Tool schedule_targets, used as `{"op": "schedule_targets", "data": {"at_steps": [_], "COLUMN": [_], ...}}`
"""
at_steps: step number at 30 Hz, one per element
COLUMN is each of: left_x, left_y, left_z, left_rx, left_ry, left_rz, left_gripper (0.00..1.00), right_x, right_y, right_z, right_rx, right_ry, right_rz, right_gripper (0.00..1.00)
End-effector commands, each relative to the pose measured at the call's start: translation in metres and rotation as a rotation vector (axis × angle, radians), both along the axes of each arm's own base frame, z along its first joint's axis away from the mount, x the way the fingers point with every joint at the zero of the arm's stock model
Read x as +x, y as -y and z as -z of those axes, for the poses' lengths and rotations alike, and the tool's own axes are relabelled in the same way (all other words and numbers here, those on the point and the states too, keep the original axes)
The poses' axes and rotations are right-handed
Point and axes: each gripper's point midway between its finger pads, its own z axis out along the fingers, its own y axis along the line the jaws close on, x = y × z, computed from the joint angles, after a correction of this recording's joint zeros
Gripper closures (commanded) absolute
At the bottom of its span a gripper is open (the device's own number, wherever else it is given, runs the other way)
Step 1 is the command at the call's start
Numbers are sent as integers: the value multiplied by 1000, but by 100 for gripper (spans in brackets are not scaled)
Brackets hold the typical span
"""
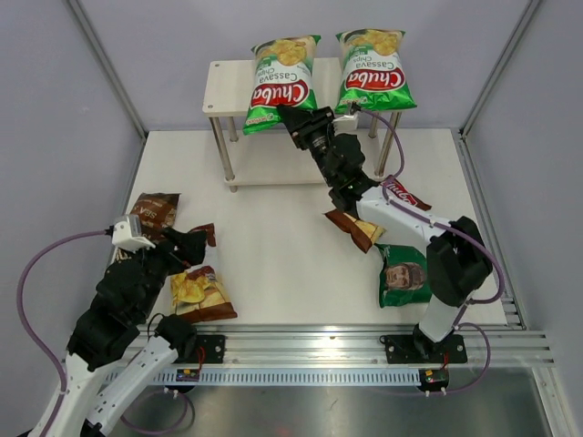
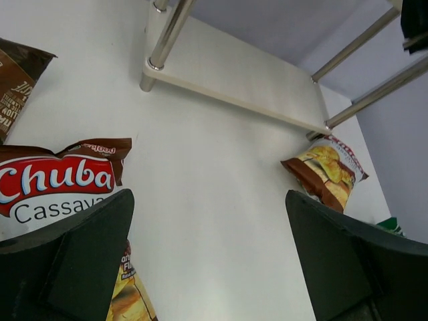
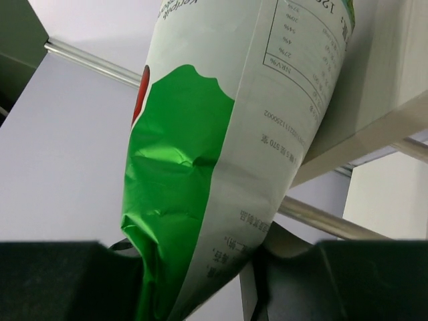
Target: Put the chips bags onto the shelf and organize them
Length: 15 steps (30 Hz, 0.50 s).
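Note:
The green bags have bare shelf board between them, so next my right gripper will move outward and to the right in the top view, toward the gap between them, and let go.
Two bright green Chuba bags lie on the shelf's top board (image 1: 223, 86), one on the left (image 1: 281, 80) and one on the right (image 1: 373, 68). My right gripper (image 1: 294, 118) is shut on the lower end of the left green bag, seen pinched between my fingers in the right wrist view (image 3: 194, 200). My left gripper (image 1: 193, 242) is open and empty above a brown-and-white Chuba bag (image 1: 202, 293) (image 2: 53, 190). The dark brown Kettle bag (image 1: 153, 211) lies beyond it. A second brown-and-white bag (image 1: 353, 228) (image 2: 326, 170) lies under my right arm. The dark green man's-face bag (image 1: 402, 273) lies at the right.
The shelf's lower board (image 2: 234, 73) and its silver legs (image 2: 167, 33) stand ahead of the left gripper. Purple cables loop beside both arms. Grey enclosure walls stand close behind the shelf. The aluminium rail (image 1: 301, 346) runs along the near edge.

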Motion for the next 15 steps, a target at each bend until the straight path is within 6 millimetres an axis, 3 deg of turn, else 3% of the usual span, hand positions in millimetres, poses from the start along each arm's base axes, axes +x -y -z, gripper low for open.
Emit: {"op": "schedule_targets", "data": {"at_steps": [1, 8, 15], "left_x": [0, -5, -8], "left_y": [13, 15, 9], "left_z": [3, 2, 2], "left_rx": [32, 50, 74], "left_ry": [13, 7, 11], "left_rz": [82, 111, 101], "left_gripper": [1, 1, 1], "right_x": [20, 45, 54], "right_y": [10, 25, 38], "right_z": [-37, -25, -18], "right_rx": [114, 118, 114], "right_ry": [5, -70, -114], "right_rz": [19, 68, 60], "right_gripper": [77, 77, 71]}}
